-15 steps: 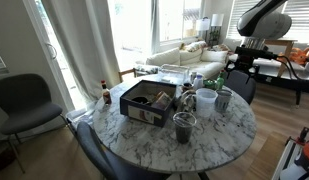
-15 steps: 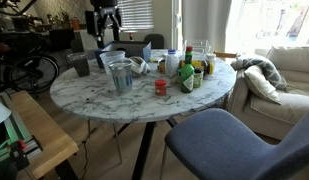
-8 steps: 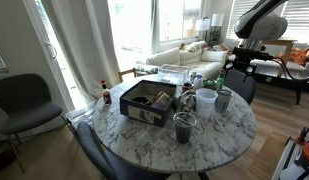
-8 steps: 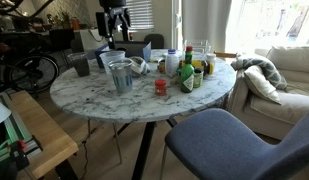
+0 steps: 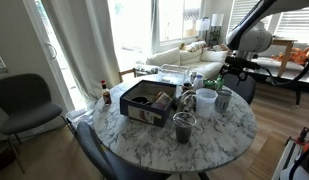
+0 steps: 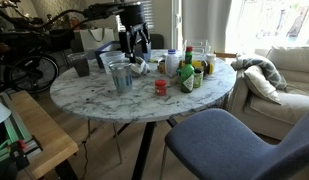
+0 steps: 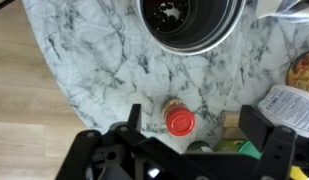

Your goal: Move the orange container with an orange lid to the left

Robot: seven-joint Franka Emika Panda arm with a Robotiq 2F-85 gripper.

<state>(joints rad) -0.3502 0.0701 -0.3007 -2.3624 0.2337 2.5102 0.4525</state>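
Observation:
My gripper moves down toward the orange jar next, then brings the fingers around its orange-red lid point(image 6: 161, 84) point(image 7: 180, 122).
The small orange jar with an orange-red lid point(image 6: 161, 87) stands on the marble table point(image 6: 94, 98) in front of a cluster of bottles. In the wrist view the jar point(image 7: 179, 121) is seen from above, below a metal cup point(image 7: 189, 20). My gripper point(image 7: 194, 135) is open and empty. It hangs above the table, and in that view the jar lies between its fingers point(image 7: 129, 128), nearer the left one. In the exterior views the gripper point(image 6: 134, 48) point(image 5: 227, 74) hovers over the cups, well above the jar. The jar is hidden in one exterior view.
A metal cup point(image 6: 120, 75), a dark cup point(image 6: 81, 66) and several bottles point(image 6: 189, 68) crowd the table. An open box point(image 5: 146, 100), a dark cup point(image 5: 184, 127), a white cup point(image 5: 206, 99) and a dark red-capped bottle point(image 5: 105, 92) also stand there. Chairs ring the table.
The arm has swung in from beyond the table edge and come lower, so the gripper now hangs over the cups and bottles. Nothing on the table has moved.

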